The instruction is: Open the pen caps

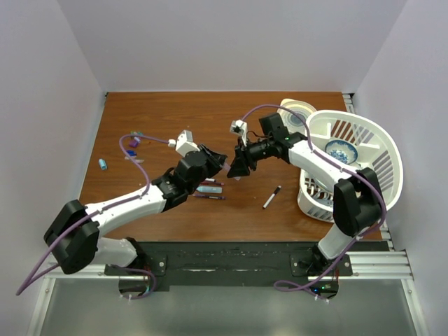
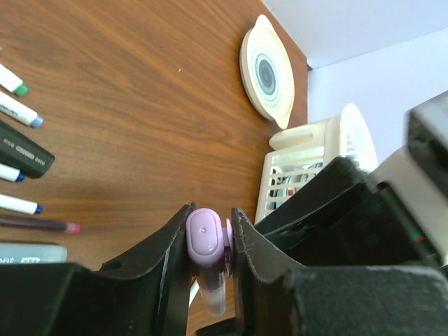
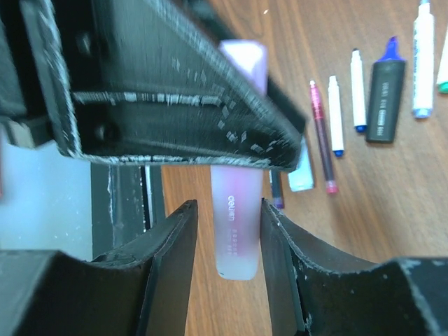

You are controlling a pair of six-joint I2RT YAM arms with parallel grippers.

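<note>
Next, my left gripper will swing left in the top view and lower to the tabletop by the loose caps to release, since they lie below it on that side.
My left gripper (image 2: pixel 210 220) is shut on the lilac cap end (image 2: pixel 203 234) of a highlighter pen and holds it above the table. The pen's frosted pink barrel (image 3: pixel 234 231) is held between the fingers of my right gripper (image 3: pixel 229 210), which is shut on it. In the top view the left gripper (image 1: pixel 218 161) and the right gripper (image 1: pixel 234 168) meet at mid-table. Several other pens (image 1: pixel 208 189) lie below them and also show in the right wrist view (image 3: pixel 364 91). Loose caps, purple (image 1: pixel 134 141) and teal (image 1: pixel 103 164), lie at the far left.
A white pen (image 1: pixel 271 197) lies alone right of centre. A white slatted basket (image 1: pixel 364 154) holding a patterned bowl (image 1: pixel 341 150) stands at the right edge. A cream round lid (image 1: pixel 294 112) lies behind it, also in the left wrist view (image 2: pixel 267 70).
</note>
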